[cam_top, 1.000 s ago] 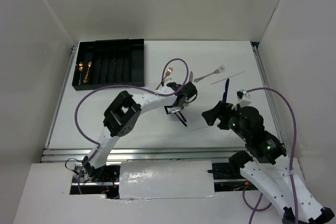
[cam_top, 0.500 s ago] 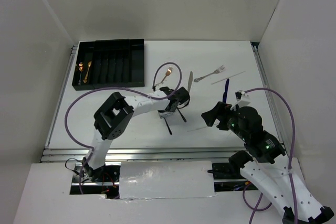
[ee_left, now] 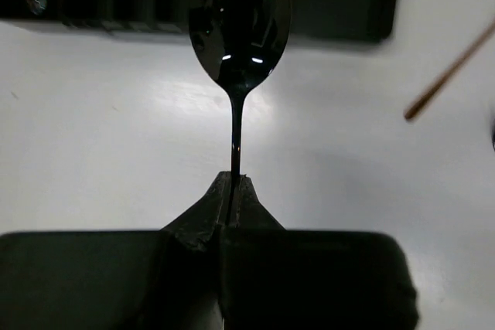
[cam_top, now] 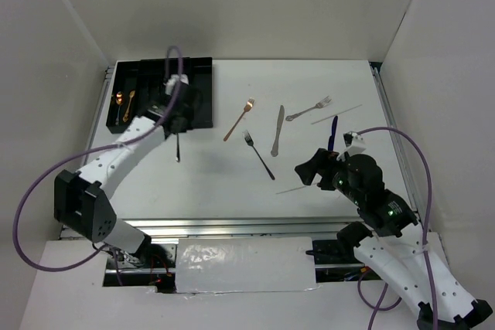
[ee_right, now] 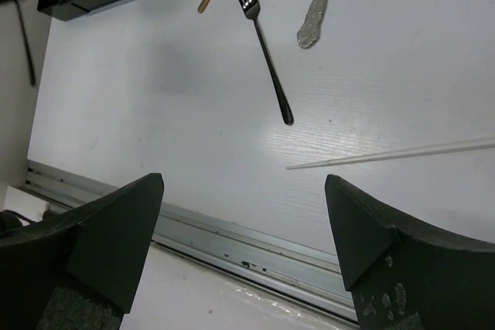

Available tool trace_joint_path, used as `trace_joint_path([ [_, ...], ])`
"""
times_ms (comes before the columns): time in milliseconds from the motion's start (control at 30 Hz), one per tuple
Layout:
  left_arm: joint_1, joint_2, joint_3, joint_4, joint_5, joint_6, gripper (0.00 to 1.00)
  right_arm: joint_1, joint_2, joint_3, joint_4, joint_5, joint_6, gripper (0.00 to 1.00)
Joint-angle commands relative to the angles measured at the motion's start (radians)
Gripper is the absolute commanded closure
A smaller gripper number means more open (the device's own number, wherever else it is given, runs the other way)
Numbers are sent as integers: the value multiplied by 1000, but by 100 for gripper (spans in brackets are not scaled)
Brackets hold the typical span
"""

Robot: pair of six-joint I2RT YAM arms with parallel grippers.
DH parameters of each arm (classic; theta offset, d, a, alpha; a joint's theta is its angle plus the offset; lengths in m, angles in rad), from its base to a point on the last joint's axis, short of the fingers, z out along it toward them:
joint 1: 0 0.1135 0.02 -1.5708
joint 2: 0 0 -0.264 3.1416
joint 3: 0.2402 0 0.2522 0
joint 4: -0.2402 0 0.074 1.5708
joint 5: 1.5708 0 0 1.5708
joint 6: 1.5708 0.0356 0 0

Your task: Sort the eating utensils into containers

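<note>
My left gripper shifts left in the top view and outward next. Then it brings the black spoon down over the copper-gold utensils (cam_top: 124, 107), since those are spoons too.
My left gripper (cam_top: 179, 123) is shut on the handle of a glossy black spoon (cam_top: 177, 148), held above the table just in front of the black cutlery tray (cam_top: 203, 90). In the left wrist view the spoon's bowl (ee_left: 240, 13) points at the tray's near wall (ee_left: 340, 5). Two copper-gold utensils (cam_top: 124, 103) lie in the tray's left slots. A copper fork (cam_top: 240, 119), a black fork (cam_top: 259, 154), a silver knife (cam_top: 277, 130) and a silver fork (cam_top: 308, 109) lie on the table. My right gripper (cam_top: 312, 168) is open and empty, right of the black fork (ee_right: 263, 44).
A thin pale stick (cam_top: 336, 114) lies beside the silver fork. A second pale stick (ee_right: 394, 154) lies near my right gripper. A dark blue slim object (cam_top: 334, 133) lies at the right. The metal rail (ee_right: 232, 245) marks the table's front edge.
My left arm has swung from the middle of the table to the left, carrying the black spoon up to the tray. The right arm has barely moved.
</note>
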Motion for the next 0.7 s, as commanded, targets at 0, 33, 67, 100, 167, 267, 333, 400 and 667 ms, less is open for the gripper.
trace_joint_path([
  [0,222,-2,98,52,248,340,100,4,27,-9,67,-6,-1,7],
  [33,264,5,118,58,287,397,100,6,34,-15,78,-22,5,7],
  [67,329,9,151,72,326,422,100,6,51,-15,98,-23,11,7],
  [100,360,15,168,78,353,445,100,7,62,-17,107,-25,19,7],
  [167,444,58,209,99,414,520,100,6,103,-12,123,-72,24,6],
  [267,506,167,351,115,431,615,100,4,163,11,123,-76,27,6],
  [333,564,254,410,127,425,663,100,1,188,30,121,-68,30,7],
  [400,583,314,491,133,396,679,100,-2,223,58,113,-50,24,7],
  [667,716,620,735,129,532,690,100,-72,387,155,66,35,-50,6],
])
